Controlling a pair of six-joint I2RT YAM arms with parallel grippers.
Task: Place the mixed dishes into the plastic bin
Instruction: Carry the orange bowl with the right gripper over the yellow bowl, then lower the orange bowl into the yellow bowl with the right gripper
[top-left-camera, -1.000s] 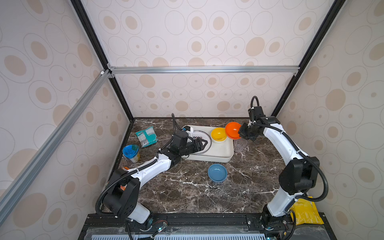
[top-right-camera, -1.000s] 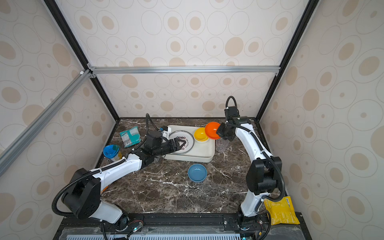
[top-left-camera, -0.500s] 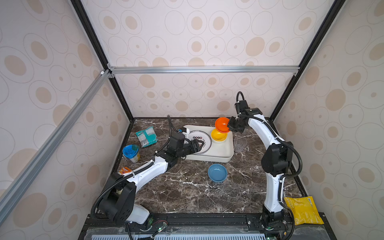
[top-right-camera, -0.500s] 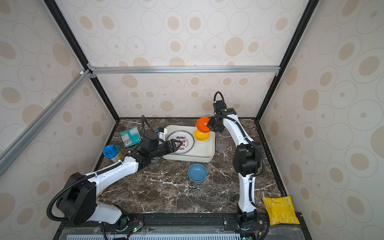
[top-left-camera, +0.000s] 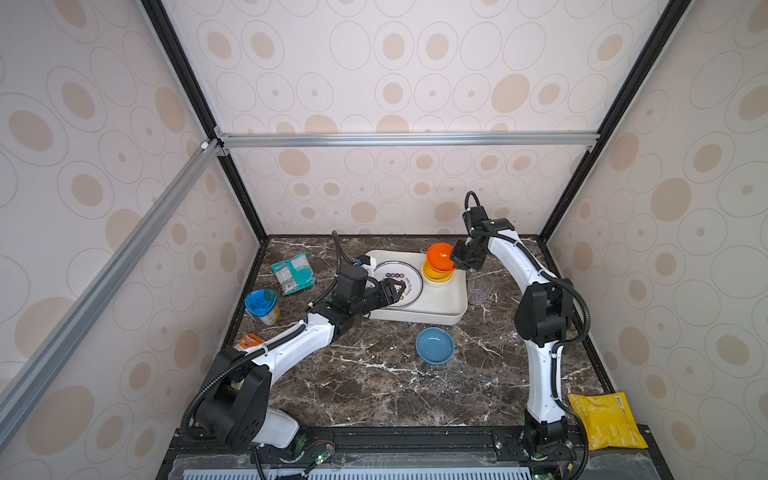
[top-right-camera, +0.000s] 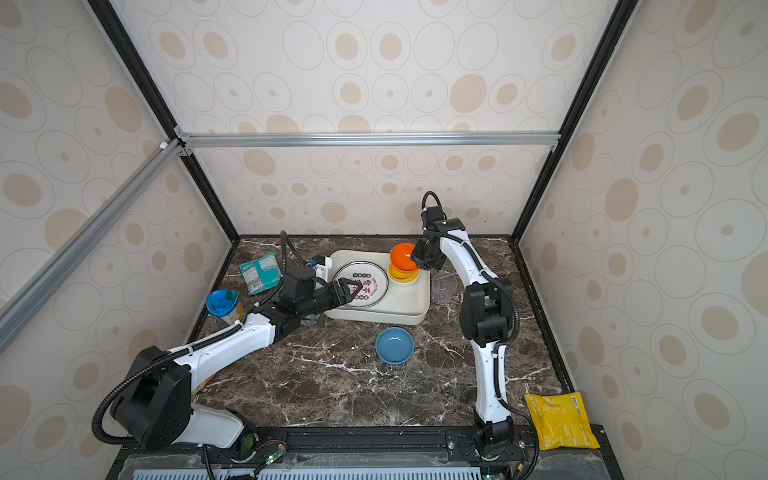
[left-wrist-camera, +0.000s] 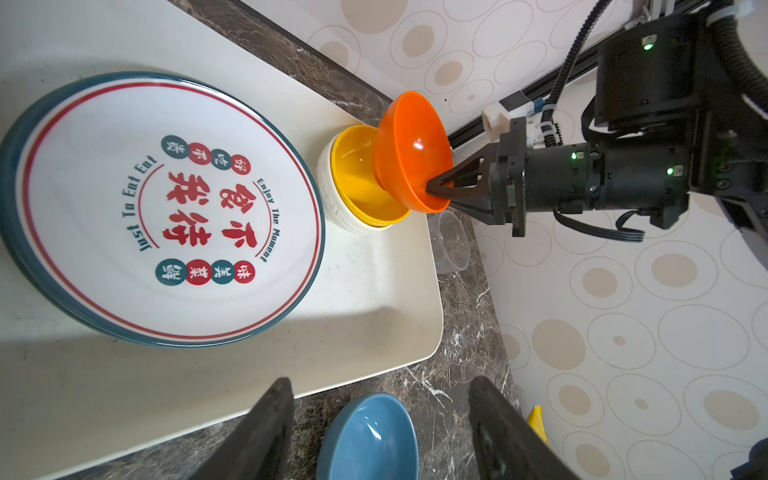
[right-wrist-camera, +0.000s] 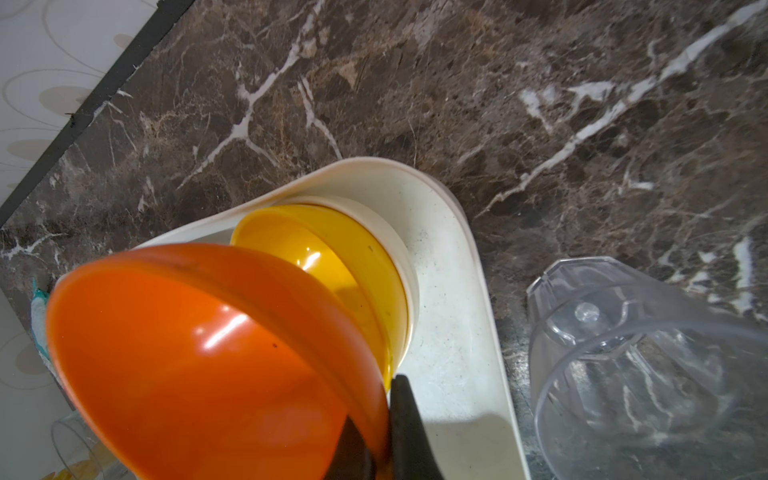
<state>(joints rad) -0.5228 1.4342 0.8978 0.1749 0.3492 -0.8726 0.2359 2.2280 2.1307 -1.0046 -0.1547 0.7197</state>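
The orange bowl will go down toward the bottom of the bin next, as my right gripper sets it inside the empty yellow bowl (top-left-camera: 433, 273) (right-wrist-camera: 324, 268) below the gripper and lets go of the orange bowl's rim.
The plastic bin (top-left-camera: 441, 308) stands at the back middle of the marble table. In it lie a plate (top-left-camera: 400, 277) with Chinese characters and a yellow bowl (top-left-camera: 435, 275) nested in a cream bowl (right-wrist-camera: 395, 245). My right gripper (top-left-camera: 456, 262) is shut on the rim of an orange bowl (top-left-camera: 440, 255), which hangs tilted just above the yellow bowl (right-wrist-camera: 332, 266). My left gripper (top-left-camera: 398, 288) hovers open and empty over the plate's near edge. A blue bowl (top-left-camera: 435, 345) sits on the table in front of the bin. A clear cup (top-left-camera: 480, 286) lies right of the bin.
A teal snack packet (top-left-camera: 293, 272) and a blue-lidded cup (top-left-camera: 262, 305) are at the left. An orange packet (top-left-camera: 249, 341) lies by the left arm and a yellow packet (top-left-camera: 606, 419) at the front right. Another clear cup (top-right-camera: 309, 319) shows under the left arm.
My right gripper carried the orange bowl leftward from beside the bin to above the yellow bowl, and its elbow swung left too. The left gripper has barely moved.
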